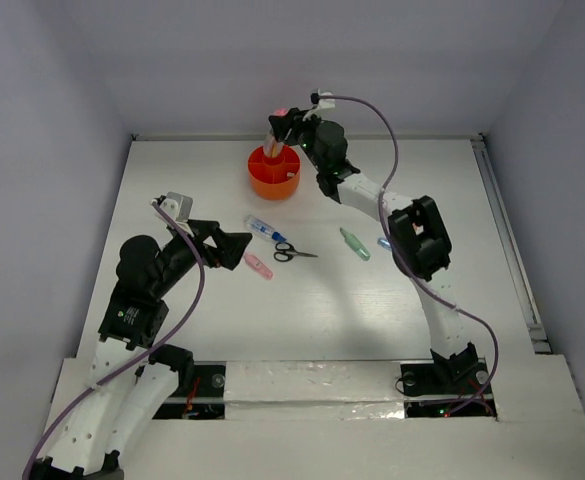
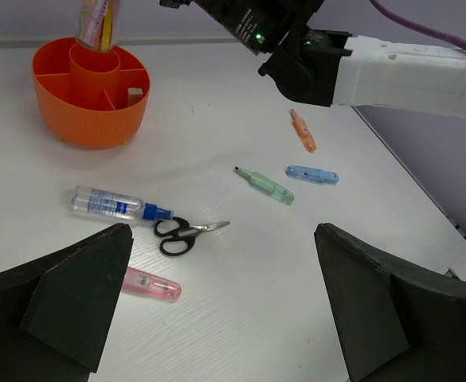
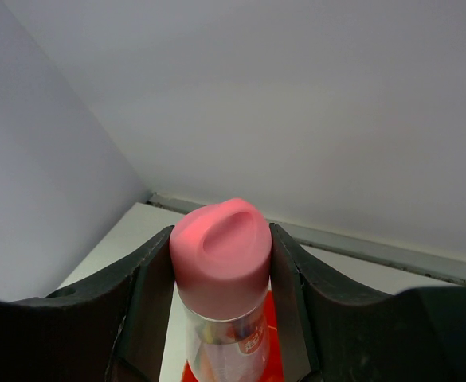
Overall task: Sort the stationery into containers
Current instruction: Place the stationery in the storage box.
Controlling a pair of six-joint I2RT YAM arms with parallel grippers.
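The clear tube still hangs above the tub's rim, so next I will lower my right gripper toward the tub's central well below it and release the tube inside.
The round orange tub (image 1: 274, 175) with dividers stands at the far middle of the table. My right gripper (image 1: 284, 127) is shut on a clear tube with a pink cap (image 3: 221, 255), held upright over the tub's central well (image 2: 95, 60). My left gripper (image 2: 225, 310) is open and empty, high over the table. Just ahead of it lie a pink capsule (image 2: 149, 284), black-handled scissors (image 2: 181, 235) and a blue-and-white tube (image 2: 109, 204). A green piece (image 2: 266, 185), a blue piece (image 2: 312, 174) and an orange piece (image 2: 302, 131) lie further right.
The right arm (image 1: 412, 235) stretches across the right half of the table, above the blue piece. White walls close in the back and both sides. A raised rail (image 1: 507, 250) runs along the table's right edge.
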